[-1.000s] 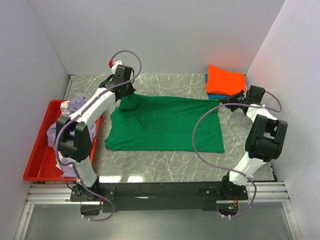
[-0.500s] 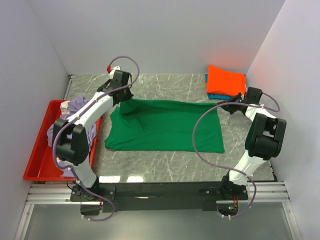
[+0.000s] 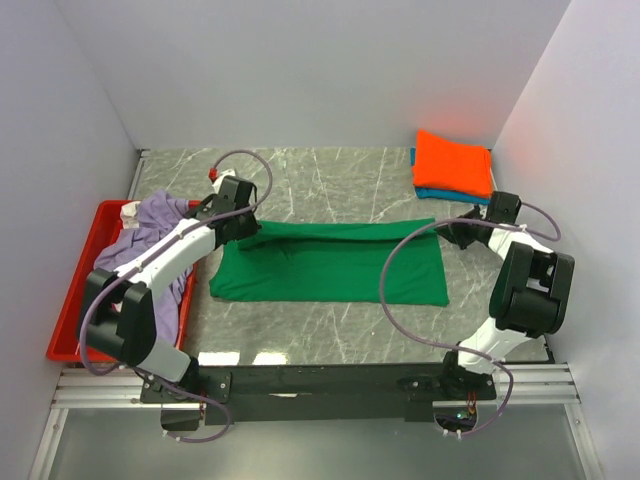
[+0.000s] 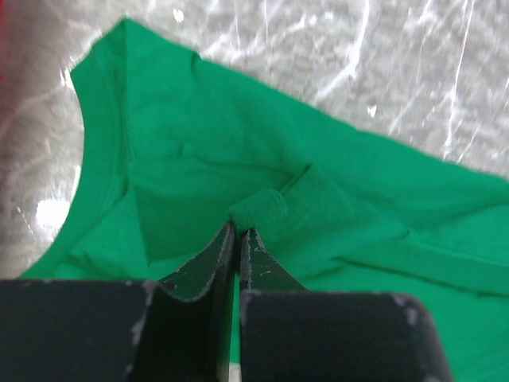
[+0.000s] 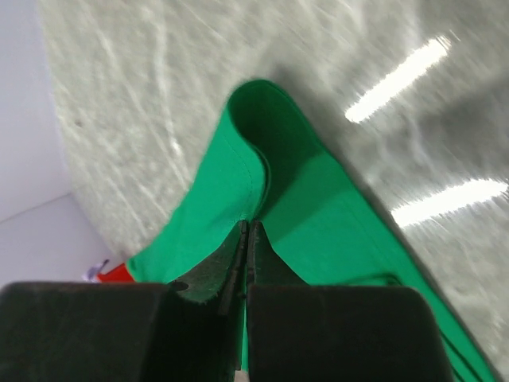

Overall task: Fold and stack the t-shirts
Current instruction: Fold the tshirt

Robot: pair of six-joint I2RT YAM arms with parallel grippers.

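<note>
My left gripper will next pull the green t-shirt's lifted far corner back and down onto the t-shirt, toward the t-shirt's near edge (image 3: pixel 237 284).
The bright green t-shirt (image 3: pixel 330 265) lies on the marble table with its far edge lifted and folded toward the near side. My left gripper (image 3: pixel 243 231) is shut on the shirt's far left corner; the left wrist view shows the pinched cloth (image 4: pixel 258 208) at the fingertips. My right gripper (image 3: pixel 448 231) is shut on the far right corner, seen in the right wrist view (image 5: pixel 258 159). The orange t-shirt (image 3: pixel 452 160) lies folded on the blue t-shirt (image 3: pixel 430 191) at the back right. The lavender t-shirt (image 3: pixel 150 225) lies crumpled in the red tray.
The red plastic tray (image 3: pixel 75 315) stands at the left edge of the table and holds loose clothes. White walls close in the left, back and right sides. Purple cables loop over both arms.
Both grippers have pulled the green shirt's far edge toward the near side, so the shirt now looks narrower front to back. The orange and blue stack has not moved.
</note>
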